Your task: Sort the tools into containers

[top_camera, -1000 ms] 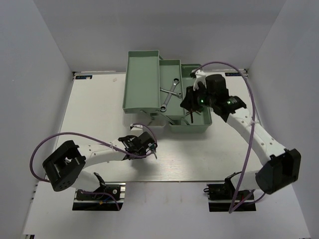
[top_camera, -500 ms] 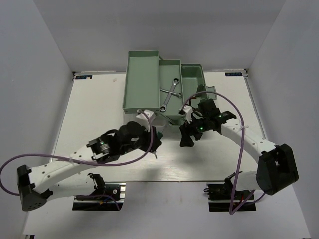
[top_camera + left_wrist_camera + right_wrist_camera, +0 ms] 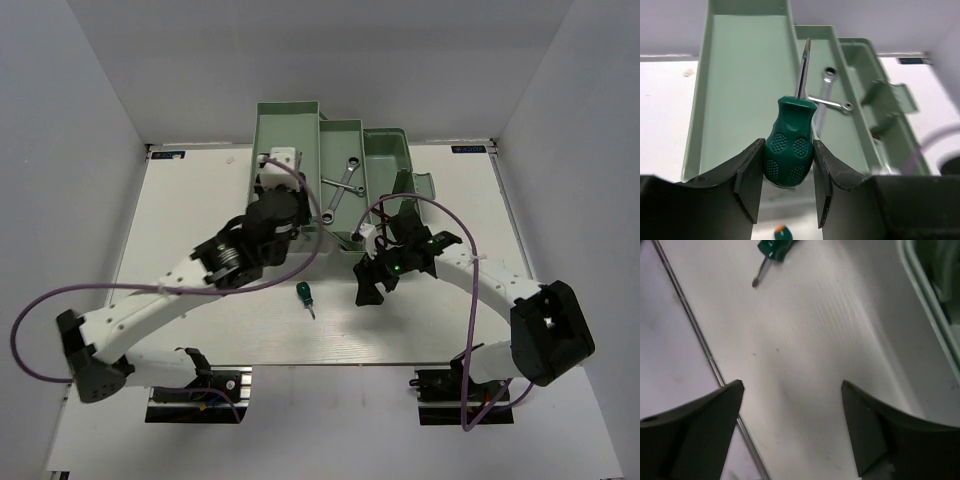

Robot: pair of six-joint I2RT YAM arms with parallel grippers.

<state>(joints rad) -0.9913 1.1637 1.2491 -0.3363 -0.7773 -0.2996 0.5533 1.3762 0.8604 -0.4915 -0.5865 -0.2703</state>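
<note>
I should next move my left gripper down and ease it outward over the tray's bottom to release the screwdriver's handle, because the toolbox's long tray (image 3: 283, 140) (image 3: 740, 80) is empty beneath the green screwdriver.
My left gripper (image 3: 788, 145) is shut on the handle of a green screwdriver (image 3: 790, 155). Its shaft points out over the mint-green toolbox's long left tray (image 3: 740, 80). In the top view this gripper (image 3: 276, 190) hangs over that tray (image 3: 283, 140). Two silver wrenches (image 3: 342, 181) lie crossed in the middle tray (image 3: 350, 135); they also show in the left wrist view (image 3: 826, 95). A second green screwdriver (image 3: 303, 294) lies on the table, seen in the right wrist view (image 3: 772, 247) too. My right gripper (image 3: 371, 287) (image 3: 792, 385) is open and holds nothing, low over bare table right of that screwdriver.
The toolbox's deeper right compartment (image 3: 388, 150) and its lower base (image 3: 935, 285) lie just beyond my right gripper. Purple cables loop off both arms (image 3: 60, 300). White walls close the table on three sides. The table's front edge (image 3: 690, 325) runs close by.
My left arm swung from the table front up over the left tray, carrying a screwdriver. My right gripper left the right compartment, came down to the table and opened wide.
</note>
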